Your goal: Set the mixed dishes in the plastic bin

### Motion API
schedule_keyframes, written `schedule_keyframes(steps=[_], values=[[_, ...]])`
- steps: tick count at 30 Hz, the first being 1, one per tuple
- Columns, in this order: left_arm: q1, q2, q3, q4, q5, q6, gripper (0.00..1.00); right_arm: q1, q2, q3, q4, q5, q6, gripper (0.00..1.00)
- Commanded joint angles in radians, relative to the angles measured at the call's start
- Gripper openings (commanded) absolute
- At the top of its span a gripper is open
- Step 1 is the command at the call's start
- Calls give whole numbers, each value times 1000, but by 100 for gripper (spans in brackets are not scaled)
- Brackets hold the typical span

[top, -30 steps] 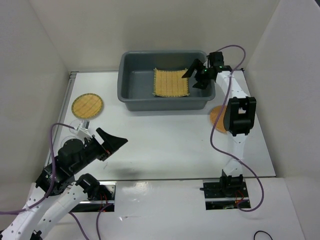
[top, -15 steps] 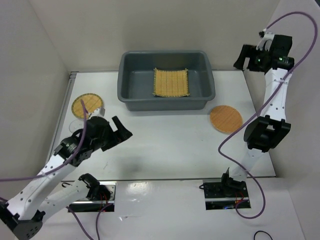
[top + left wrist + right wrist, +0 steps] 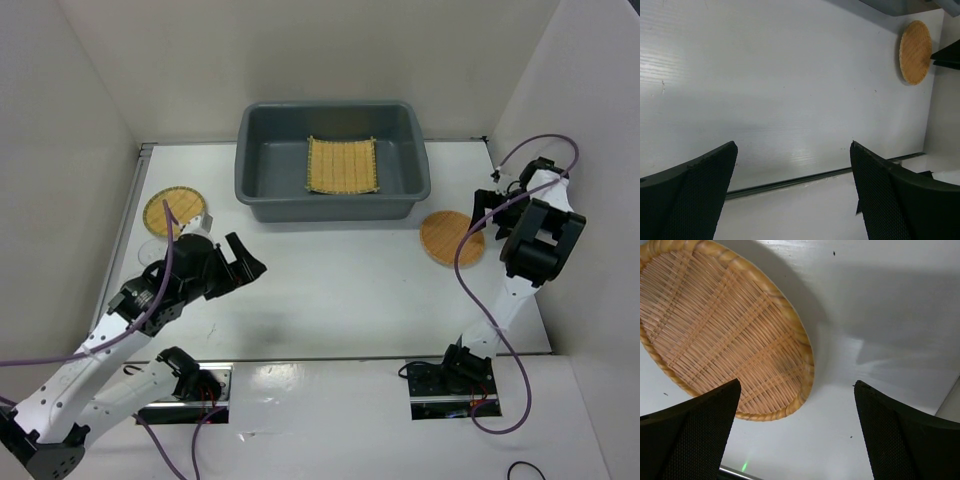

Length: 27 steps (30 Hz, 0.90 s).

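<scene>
Next, the right gripper goes down onto the disc's edge nearest the wall [image 3: 481, 231] [image 3: 806, 384] and closes there. The orange-brown woven disc's edge already shows between its open fingers.
The plastic bin [image 3: 325, 208], dark grey, stands at the back centre with the square yellow woven mat [image 3: 342, 165] lying flat inside. An orange-brown woven disc [image 3: 451, 238] [image 3: 720, 335] [image 3: 915, 51] lies on the table right of the bin. My right gripper [image 3: 483, 212] [image 3: 795, 435] hangs open just over the disc's right edge, nothing between its fingers. A yellow-tan woven disc [image 3: 175, 211] lies at the far left. A clear glass cup [image 3: 150, 250] shows faintly beside my left arm. My left gripper [image 3: 250, 258] [image 3: 792, 190] is open and empty over bare table, pointing right.
White walls close in the table on the left, back and right; the right wall stands close behind my right arm. A dark groove [image 3: 790, 181] marks the table's near edge. Purple cables loop off both arms.
My right arm left the bin, swung up high at the right, then came down beside the orange-brown disc. My left arm rose and reached forward early on, then stayed put.
</scene>
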Motion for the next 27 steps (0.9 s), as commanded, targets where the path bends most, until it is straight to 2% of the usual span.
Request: schedule_keyframes(steps=[1, 7, 10, 11, 12, 14, 19, 22, 23, 25, 26, 27], values=[[4, -56, -14, -2, 17, -44, 100, 7, 10, -1, 52, -6, -53, 98], [4, -105, -14, -27, 35, -99, 100, -12, 143, 26, 2, -90, -96, 98], [4, -126, -23, -36, 36, -122, 100, -12, 244, 80, -83, -188, -142, 98], [4, -127, -32, -36, 45, -122, 100, -12, 275, 126, -163, -254, -163, 98], [4, -136, -32, -36, 45, -131, 100, -12, 310, 156, -214, -288, -220, 96], [4, -136, -32, -45, 45, -132, 100, -12, 374, 177, -245, -332, -208, 89], [4, -136, -32, -45, 45, -141, 100, 31, 383, 80, -245, -333, -294, 77], [4, -136, -32, -45, 45, -141, 100, 60, 383, 4, -245, -322, -326, 58], [4, -136, -32, -45, 45, -141, 100, 60, 383, -7, -245, -322, -340, 44], [4, -136, -32, -45, 54, -141, 100, 60, 383, -17, -245, -322, -340, 25], [4, -136, -32, -36, 54, -141, 100, 60, 383, -17, -245, -322, -340, 11], [4, -136, -32, -36, 54, -141, 100, 60, 383, -17, -245, -333, -340, 5]])
